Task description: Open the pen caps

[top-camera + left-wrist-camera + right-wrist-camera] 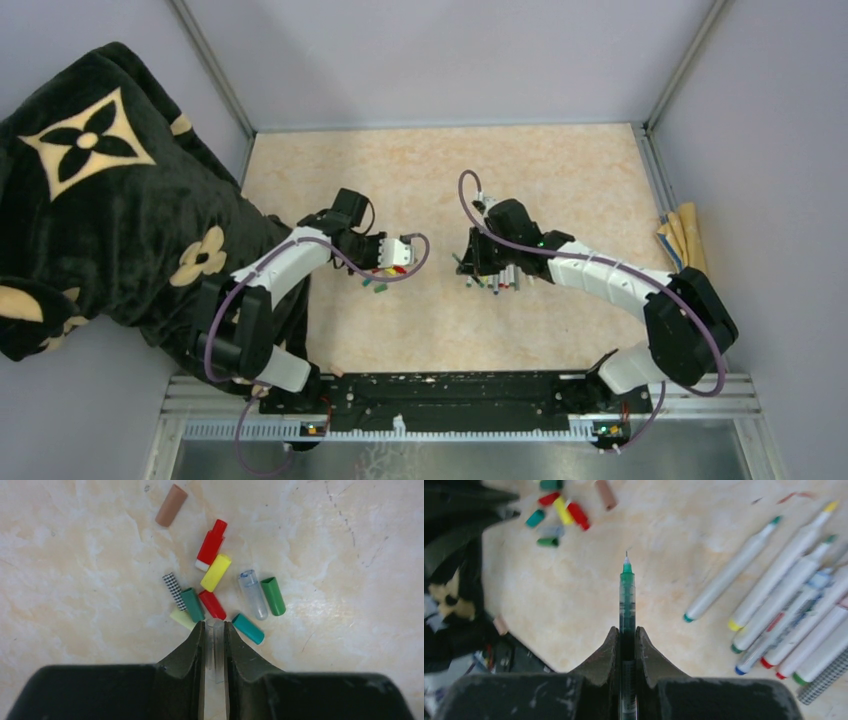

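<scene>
My right gripper will turn next, lower the green pen parallel beside the white pen nearest the caps and let it go, since bare tabletop lies below the gripper there.
Under my left gripper (215, 625) lie several loose pen caps: brown (171, 505), red (211, 545), yellow (216, 573), clear (252, 594), green (273, 596) and teal (248, 628). The left jaws are shut on a clear cap (218, 630) just above that cluster. My right gripper (626, 630) is shut on a green fine-tip pen (627, 595), whose bare needle tip points away from the jaws. Several white-barrelled pens (784, 605) lie to its right. From above, the left gripper (405, 250) and right gripper (468, 262) face each other at mid-table, caps (385, 276) under the left, pens (497, 281) under the right.
A black plush blanket (100, 200) with cream flower patterns drapes over the left side and touches the left arm. A folded tan cloth lies at the table's right edge. Grey walls and metal rails enclose the table (440, 170).
</scene>
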Available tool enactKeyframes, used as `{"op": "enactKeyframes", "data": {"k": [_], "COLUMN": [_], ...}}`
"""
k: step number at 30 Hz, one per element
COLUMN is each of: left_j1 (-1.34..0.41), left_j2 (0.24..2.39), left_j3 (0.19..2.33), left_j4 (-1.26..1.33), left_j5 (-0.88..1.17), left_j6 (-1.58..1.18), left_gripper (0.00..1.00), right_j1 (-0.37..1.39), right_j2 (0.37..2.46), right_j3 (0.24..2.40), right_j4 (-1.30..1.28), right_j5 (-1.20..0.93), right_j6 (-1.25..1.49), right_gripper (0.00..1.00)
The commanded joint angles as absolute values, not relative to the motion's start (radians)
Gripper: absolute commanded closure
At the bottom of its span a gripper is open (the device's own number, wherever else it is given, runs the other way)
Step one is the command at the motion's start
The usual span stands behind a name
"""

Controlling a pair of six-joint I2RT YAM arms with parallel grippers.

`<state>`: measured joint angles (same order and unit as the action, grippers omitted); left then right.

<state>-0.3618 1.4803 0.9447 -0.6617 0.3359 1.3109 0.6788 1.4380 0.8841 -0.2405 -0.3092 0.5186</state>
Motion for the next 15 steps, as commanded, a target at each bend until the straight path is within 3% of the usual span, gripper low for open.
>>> {"op": "enactKeyframes", "data": {"k": [1,7,15], "left_j1": [-0.350,-0.333,-0.333], "left_j2": [1.493,1.499,1.526], "left_j3": [0.878,0.839,0.836], "left_j4": [-0.605,-0.591,-0.577], "left_j5": [0.428,0.427,0.427], "left_j6": [1.216,1.213,1.207], "left_gripper": [1.00,0.99,0.90], "right_j1": [0.722,0.802,0.825], "right_j2": [1.476,1.663,1.767], "right_j3": [0.917,1.001,1.002], "right_j4": [-0.108,-0.078,-0.040], "right_j5": [0.093,0.296,0.387], "right_j6": [0.594,0.645,0.732], "right_gripper": [1.00,1.00,1.00]}}
